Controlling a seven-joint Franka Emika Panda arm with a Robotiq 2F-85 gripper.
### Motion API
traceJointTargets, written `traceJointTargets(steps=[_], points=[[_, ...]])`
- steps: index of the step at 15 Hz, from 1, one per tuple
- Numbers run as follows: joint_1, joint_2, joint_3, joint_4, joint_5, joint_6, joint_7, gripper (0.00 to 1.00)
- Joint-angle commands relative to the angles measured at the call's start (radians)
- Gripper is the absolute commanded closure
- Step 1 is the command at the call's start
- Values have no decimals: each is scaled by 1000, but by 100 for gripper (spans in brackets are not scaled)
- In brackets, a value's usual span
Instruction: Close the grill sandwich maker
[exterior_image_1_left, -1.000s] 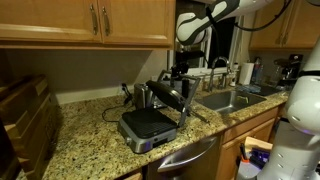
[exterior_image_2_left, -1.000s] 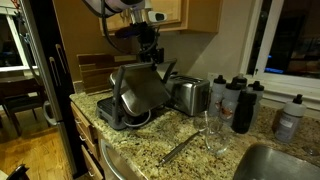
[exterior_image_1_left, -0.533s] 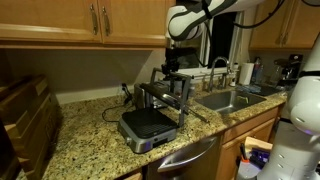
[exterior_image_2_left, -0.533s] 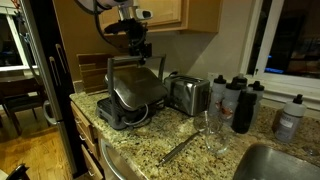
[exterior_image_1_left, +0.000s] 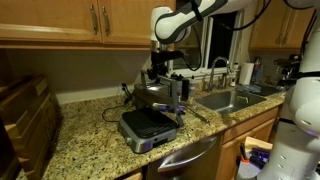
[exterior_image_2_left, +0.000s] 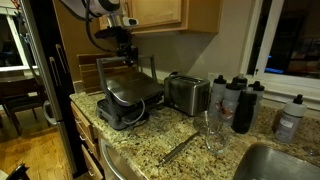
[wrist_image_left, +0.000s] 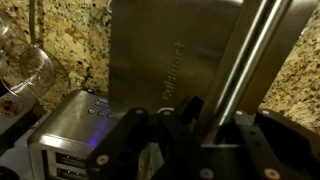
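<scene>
The sandwich maker's lid is still raised off the base, so my gripper is going to swing the sandwich maker's metal handle bar down toward the black ribbed lower plate (exterior_image_1_left: 148, 122) next and let go of it there.
The grill sandwich maker (exterior_image_1_left: 150, 128) stands on the granite counter, silver-grey with a black ribbed lower plate. In both exterior views its hinged lid (exterior_image_2_left: 132, 92) is still raised, well open. My gripper (exterior_image_1_left: 160, 74) is above the lid's raised edge, also in an exterior view (exterior_image_2_left: 126, 56). In the wrist view the silver lid (wrist_image_left: 170, 50) fills the middle of the frame, with the counter and toaster beside it, and its metal handle bar (wrist_image_left: 245, 55) runs down between my fingers (wrist_image_left: 215, 135), which sit tight on both sides of it.
A chrome toaster (exterior_image_2_left: 187, 93) stands right beside the grill; it also shows in the wrist view (wrist_image_left: 75, 135). Dark bottles (exterior_image_2_left: 240, 103) and glasses (exterior_image_2_left: 214, 130) stand further along. A sink (exterior_image_1_left: 235, 98) lies beyond the grill. Wooden boards (exterior_image_1_left: 25, 115) lean at the counter's end. Cabinets hang overhead.
The lid has swung down only part of the way towards the base and is still well open. My gripper moved across with the handle.
</scene>
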Motion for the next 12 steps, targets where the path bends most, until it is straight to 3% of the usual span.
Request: traceJointTargets(steps=[1, 12], points=[[17, 28, -3, 37, 4, -33, 60, 93], [30, 34, 1, 26, 5, 1, 44, 91]])
